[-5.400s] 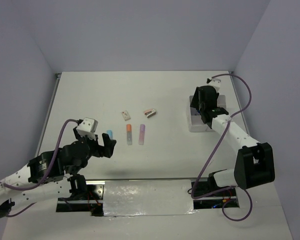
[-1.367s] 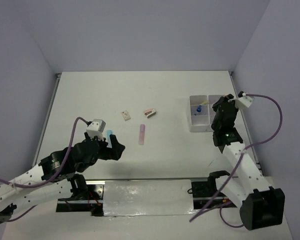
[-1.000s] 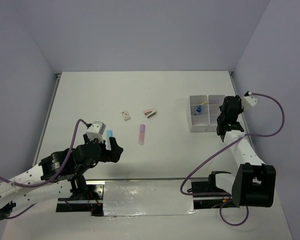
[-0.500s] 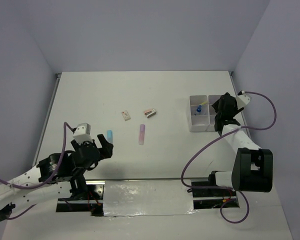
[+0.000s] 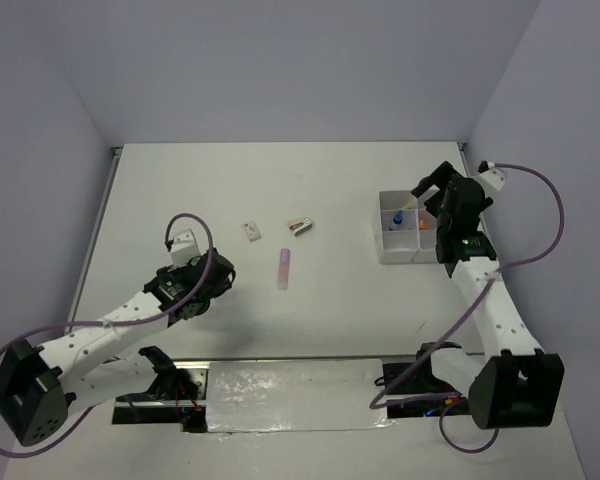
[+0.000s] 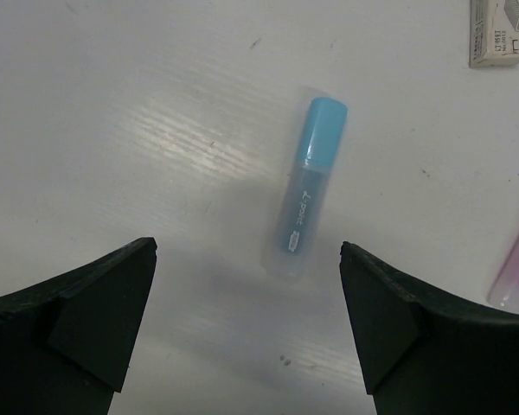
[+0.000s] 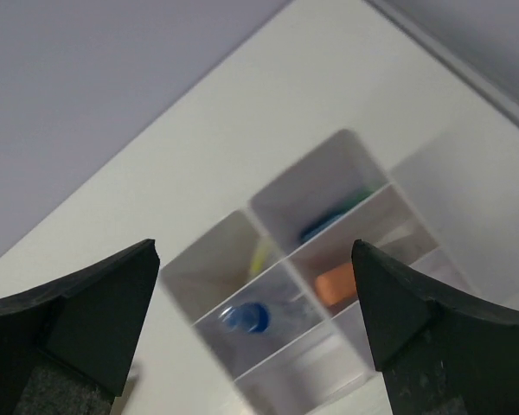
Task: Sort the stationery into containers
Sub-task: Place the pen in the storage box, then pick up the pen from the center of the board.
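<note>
The left gripper shifts to the right in its wrist view next and lowers around the blue marker's clear body (image 6: 297, 220), which lies below it, off-center that way.
A pastel blue marker (image 6: 307, 186) lies flat on the table, just ahead of my open left gripper (image 6: 246, 259) and clear of both fingers. From above, the left gripper (image 5: 216, 274) hides this marker. A purple marker (image 5: 283, 268) lies to its right, with two small erasers (image 5: 252, 232) (image 5: 299, 226) beyond. My right gripper (image 5: 432, 197) hovers open and empty over the containers (image 5: 388, 255). In the right wrist view the containers (image 7: 311, 363) hold a blue-capped tube (image 7: 246, 317), an orange marker (image 7: 337, 283), and green and yellow items.
A white eraser box (image 6: 500, 35) shows at the top right of the left wrist view, and the purple marker (image 6: 515, 268) at its right edge. The containers stand close to the table's right edge and the side wall.
My right gripper has opened above the containers and lifted slightly. The left arm has swung forward and right, so its gripper now sits over the blue marker.
</note>
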Tool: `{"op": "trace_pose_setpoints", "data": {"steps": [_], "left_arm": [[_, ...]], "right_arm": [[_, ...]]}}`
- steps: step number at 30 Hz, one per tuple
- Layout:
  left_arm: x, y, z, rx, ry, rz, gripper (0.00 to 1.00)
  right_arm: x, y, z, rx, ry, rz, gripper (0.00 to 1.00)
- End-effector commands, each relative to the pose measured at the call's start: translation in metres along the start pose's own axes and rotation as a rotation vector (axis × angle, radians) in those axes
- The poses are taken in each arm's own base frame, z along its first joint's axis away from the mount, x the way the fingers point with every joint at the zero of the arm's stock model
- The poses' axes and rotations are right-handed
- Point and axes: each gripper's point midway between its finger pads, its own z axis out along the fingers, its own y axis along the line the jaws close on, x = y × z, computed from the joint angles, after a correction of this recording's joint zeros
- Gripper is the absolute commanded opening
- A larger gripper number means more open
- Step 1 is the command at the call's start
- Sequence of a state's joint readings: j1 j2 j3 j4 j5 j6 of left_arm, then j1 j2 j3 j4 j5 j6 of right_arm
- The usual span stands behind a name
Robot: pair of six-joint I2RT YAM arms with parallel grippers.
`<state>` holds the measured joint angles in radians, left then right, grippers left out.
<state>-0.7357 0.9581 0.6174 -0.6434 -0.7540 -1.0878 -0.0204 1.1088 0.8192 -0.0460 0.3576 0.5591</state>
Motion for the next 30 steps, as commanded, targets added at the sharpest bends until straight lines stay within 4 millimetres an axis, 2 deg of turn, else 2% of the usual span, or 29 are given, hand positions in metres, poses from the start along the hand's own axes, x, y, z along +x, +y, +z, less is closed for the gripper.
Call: {"op": "trace_pose_setpoints", "data": {"steps": [1,2,4,6,8,9,13,15,16,17,19,20,21,22,23,25,26,27,28,29,30], "left_arm": [[-0.006,-0.032,0.016,0.092,0.028,0.018,0.99],[-0.005,-0.032,0.021,0.082,0.045,0.014,0.99],[0.000,-0.037,0.034,0.068,0.081,0.034,0.99],[0.008,-0.045,0.045,0.081,0.104,0.052,0.94],[0.014,-0.048,0.051,0.083,0.122,0.058,0.88],[0.023,-0.048,0.056,0.069,0.150,0.073,0.83],[0.044,-0.048,0.067,0.059,0.206,0.073,0.79],[0.057,-0.044,0.072,0.056,0.228,0.073,0.72],[0.062,-0.040,0.073,0.048,0.239,0.082,0.67],[0.067,-0.038,0.075,0.039,0.251,0.089,0.47],[0.076,-0.033,0.075,0.034,0.275,0.096,0.30],[0.077,-0.031,0.075,0.035,0.278,0.098,0.25],[0.079,-0.030,0.074,0.039,0.280,0.098,0.14],[0.084,-0.026,0.072,0.040,0.291,0.109,0.10],[0.082,-0.026,0.068,0.056,0.283,0.102,0.01],[0.085,-0.027,0.060,0.085,0.282,0.122,0.00],[0.078,-0.032,0.051,0.124,0.259,0.115,0.00],[0.079,-0.041,0.041,0.172,0.245,0.134,0.00],[0.068,-0.052,0.028,0.242,0.194,0.118,0.00],[0.063,-0.062,0.018,0.301,0.166,0.123,0.00],[0.067,-0.074,0.002,0.380,0.142,0.169,0.00]], "right_arm": [[0.003,0.039,-0.041,-0.175,0.108,-0.040,1.00],[0.014,0.051,-0.056,-0.258,0.170,-0.044,1.00],[0.033,0.059,-0.074,-0.324,0.220,-0.073,1.00],[0.065,0.073,-0.107,-0.431,0.261,-0.113,1.00],[0.080,0.077,-0.118,-0.465,0.304,-0.135,1.00],[0.084,0.079,-0.123,-0.476,0.324,-0.146,1.00],[0.103,0.090,-0.146,-0.562,0.400,-0.183,1.00],[0.111,0.097,-0.160,-0.617,0.436,-0.197,1.00],[0.114,0.101,-0.169,-0.646,0.449,-0.202,1.00],[0.114,0.103,-0.173,-0.664,0.453,-0.198,1.00],[0.113,0.112,-0.187,-0.741,0.462,-0.178,1.00],[0.115,0.115,-0.194,-0.774,0.473,-0.176,1.00],[0.119,0.118,-0.202,-0.818,0.496,-0.174,1.00],[0.117,0.125,-0.207,-0.858,0.493,-0.158,1.00],[0.121,0.130,-0.214,-0.903,0.509,-0.157,1.00],[0.132,0.141,-0.226,-0.992,0.551,-0.141,1.00],[0.146,0.144,-0.232,-1.015,0.591,-0.154,1.00],[0.151,0.149,-0.236,-1.037,0.604,-0.155,1.00],[0.153,0.156,-0.237,-1.050,0.596,-0.151,1.00],[0.163,0.160,-0.235,-1.037,0.621,-0.161,1.00],[0.173,0.164,-0.242,-1.047,0.655,-0.167,1.00]]}}
